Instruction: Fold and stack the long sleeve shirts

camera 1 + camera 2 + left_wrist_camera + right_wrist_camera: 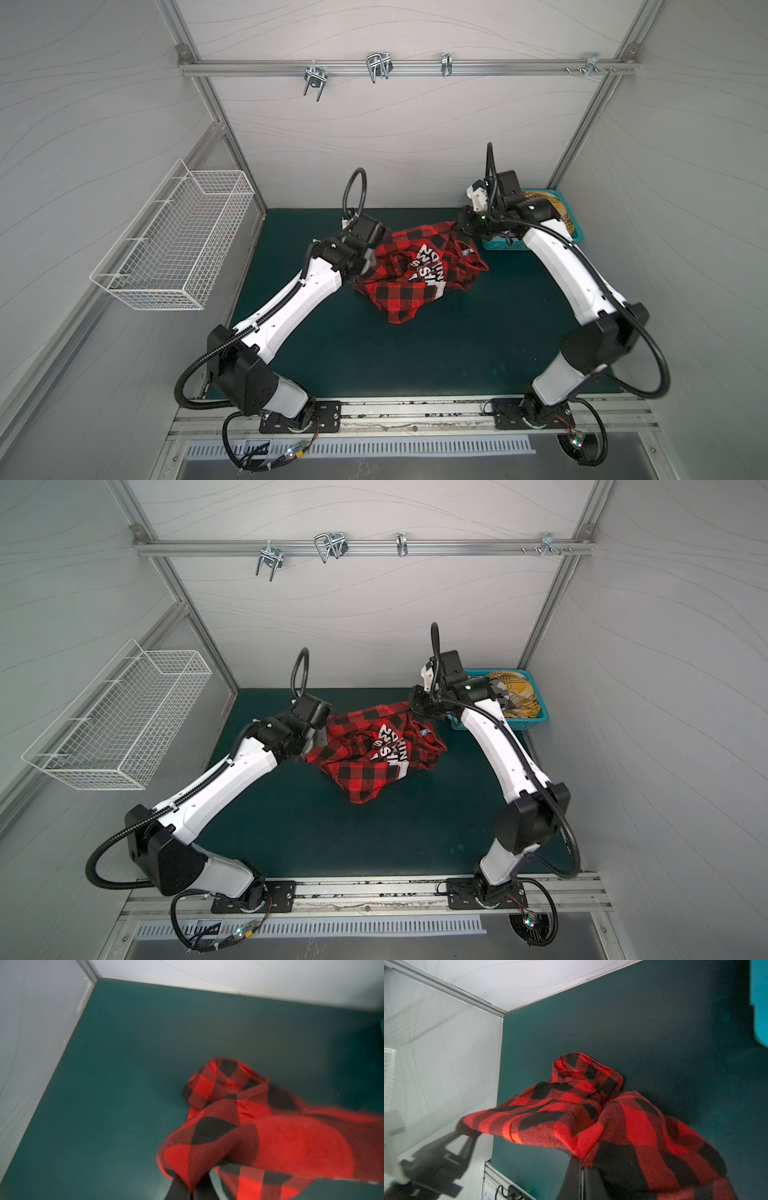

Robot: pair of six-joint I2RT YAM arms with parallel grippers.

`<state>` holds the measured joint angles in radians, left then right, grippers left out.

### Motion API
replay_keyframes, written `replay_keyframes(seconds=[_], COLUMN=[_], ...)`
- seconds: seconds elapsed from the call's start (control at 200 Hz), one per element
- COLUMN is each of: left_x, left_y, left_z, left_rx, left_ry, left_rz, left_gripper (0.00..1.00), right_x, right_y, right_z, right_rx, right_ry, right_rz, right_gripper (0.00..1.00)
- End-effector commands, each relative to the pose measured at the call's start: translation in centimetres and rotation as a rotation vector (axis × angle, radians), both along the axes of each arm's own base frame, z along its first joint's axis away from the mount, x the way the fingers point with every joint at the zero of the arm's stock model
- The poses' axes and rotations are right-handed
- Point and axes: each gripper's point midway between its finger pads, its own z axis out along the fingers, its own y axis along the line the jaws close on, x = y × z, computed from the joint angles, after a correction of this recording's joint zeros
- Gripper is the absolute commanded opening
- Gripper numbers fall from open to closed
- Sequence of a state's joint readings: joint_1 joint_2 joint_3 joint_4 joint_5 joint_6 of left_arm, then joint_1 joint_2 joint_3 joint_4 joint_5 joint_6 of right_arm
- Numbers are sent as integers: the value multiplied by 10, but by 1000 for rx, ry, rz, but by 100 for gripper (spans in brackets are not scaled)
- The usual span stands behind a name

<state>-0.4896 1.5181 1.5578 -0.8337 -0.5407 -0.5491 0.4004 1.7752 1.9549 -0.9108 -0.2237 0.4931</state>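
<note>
Next, the left gripper lifts the shirt's edge, draws it back and down to spread the bunched shirt, and releases, as bare near mat lies below and back.
The red-and-black check shirt [415, 270] [374, 750] with white lettering hangs bunched between both arms above the green mat, its lower part resting on it. My left gripper [368, 259] [192, 1190] is shut on the shirt's left edge [228, 1136]. At the far right end, my right gripper [459, 226] [582, 1169] is shut on the shirt cloth [623, 1126]. A mustard-yellow plaid shirt [517, 692] lies in the teal basket [528, 723] at the back right, with a black-and-white check cloth [498, 688] beside it, partly hidden by my right arm.
A white wire basket [174, 241] hangs on the left wall. Metal hooks [378, 66] sit on a rail across the back wall. The green mat [415, 361] covers the table between the two arm bases.
</note>
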Motion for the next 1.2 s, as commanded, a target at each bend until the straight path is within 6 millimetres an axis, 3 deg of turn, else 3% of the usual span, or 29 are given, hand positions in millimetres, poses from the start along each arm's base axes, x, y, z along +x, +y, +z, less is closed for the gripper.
replay_keyframes(seconds=[0.0,0.1,0.16,0.215,0.285,0.325,0.365,0.44,0.52,0.55,0.7,0.8,0.88,0.965,1.085,1.161,1.196], left_x=[23,0,-27,-55,-85,-97,-103,-107,-111,-114,-130,-152,-165,-174,-174,-177,-179], left_y=[51,77,85,86,80,78,76,73,61,56,7,-34,-68,-87,-136,-157,-161], left_z=[122,218,261,288,305,304,289,250,198,177,64,6,-37,-77,-113,-134,-141], left_rx=[-11,8,10,45,119,121,128,131,157,163,132,124,90,78,47,44,49], left_ry=[-277,-488,-605,-695,-783,-812,-792,-696,-565,-519,-210,-58,47,177,277,369,406], left_rz=[184,283,316,335,346,345,327,279,195,167,-61,-213,-345,-409,-557,-601,-598], left_gripper=[0,0,0,0,0,0,0,0,0,0,0,0,0,0,0,40,52], right_x=[41,43,27,-1,-27,-34,-37,-40,-49,-52,-97,-137,-164,-185,-199,-201,-201], right_y=[-2,12,17,20,17,12,9,4,-10,-16,-59,-80,-98,-107,-115,-124,-128], right_z=[62,157,207,249,266,261,245,191,120,83,-70,-145,-182,-207,-232,-243,-248], right_rx=[-10,78,131,186,206,194,174,117,31,0,-104,-164,-201,-224,-253,-304,-326], right_ry=[-188,-450,-622,-773,-857,-844,-799,-664,-518,-443,-114,76,185,276,360,399,419], right_rz=[-44,-24,7,68,110,109,117,132,104,85,0,-36,-95,-123,-147,-179,-190], right_gripper=[0,0,0,0,0,0,0,0,0,0,0,0,0,0,0,0,0])
